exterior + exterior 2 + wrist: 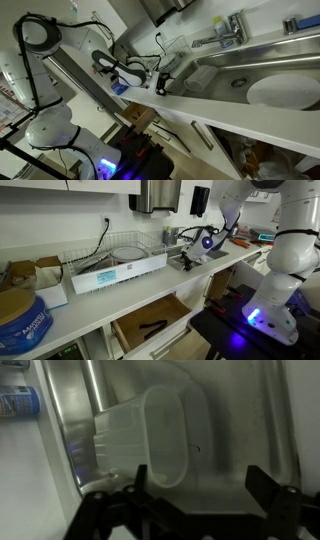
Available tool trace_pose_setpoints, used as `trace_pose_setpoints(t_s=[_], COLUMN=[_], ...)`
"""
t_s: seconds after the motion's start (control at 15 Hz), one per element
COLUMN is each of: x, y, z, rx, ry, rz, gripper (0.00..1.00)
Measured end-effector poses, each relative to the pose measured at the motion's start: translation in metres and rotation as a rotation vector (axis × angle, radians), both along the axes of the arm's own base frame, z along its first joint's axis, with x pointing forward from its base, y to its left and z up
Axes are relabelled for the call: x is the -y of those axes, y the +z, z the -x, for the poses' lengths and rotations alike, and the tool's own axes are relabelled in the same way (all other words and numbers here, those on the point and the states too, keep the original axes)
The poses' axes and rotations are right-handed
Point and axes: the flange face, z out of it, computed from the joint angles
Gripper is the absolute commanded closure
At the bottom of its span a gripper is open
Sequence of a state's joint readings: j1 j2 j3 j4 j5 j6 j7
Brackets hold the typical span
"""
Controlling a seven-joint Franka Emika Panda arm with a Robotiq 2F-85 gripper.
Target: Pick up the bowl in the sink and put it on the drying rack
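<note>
The robot's gripper will move down and outward into the sink next, shifting toward the left in the wrist view to straddle the clear plastic container's rim [195, 80] [149, 451], because one finger lines up with it.
In the wrist view a translucent plastic bowl [150, 432] lies on its side on the steel floor of the sink [240, 410], its mouth facing right. My gripper [198, 485] is open and empty just in front of it, one finger below the bowl's rim and the other off to the right. In an exterior view my gripper [160, 82] hangs over the end of the sink [225, 72] near the chrome tap [225, 35]. The wire drying rack [115, 250] stands on the counter beside my gripper [190, 252].
A large white round dish [285, 92] lies in the sink's other end. A white dish [127, 252] sits in the rack. A blue tub [20, 320] and boxes [45, 275] stand on the counter. A drawer [150, 320] below is open.
</note>
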State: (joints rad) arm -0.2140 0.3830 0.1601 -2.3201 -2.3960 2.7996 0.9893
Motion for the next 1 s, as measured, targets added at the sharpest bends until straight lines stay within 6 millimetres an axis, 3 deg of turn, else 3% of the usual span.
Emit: trace_pose_setpoints(t_s=[0.2, 0.47, 1.0], x=[0.002, 0.01, 0.013], y=[0.003, 0.002, -0.043], z=[-0.009, -0.038, -0.08], rx=[0.014, 0.078, 0.037], ry=[0.003, -0.016, -0.036], rz=[0.007, 0.055, 0.111], gripper=[0.0, 0.0, 0.0])
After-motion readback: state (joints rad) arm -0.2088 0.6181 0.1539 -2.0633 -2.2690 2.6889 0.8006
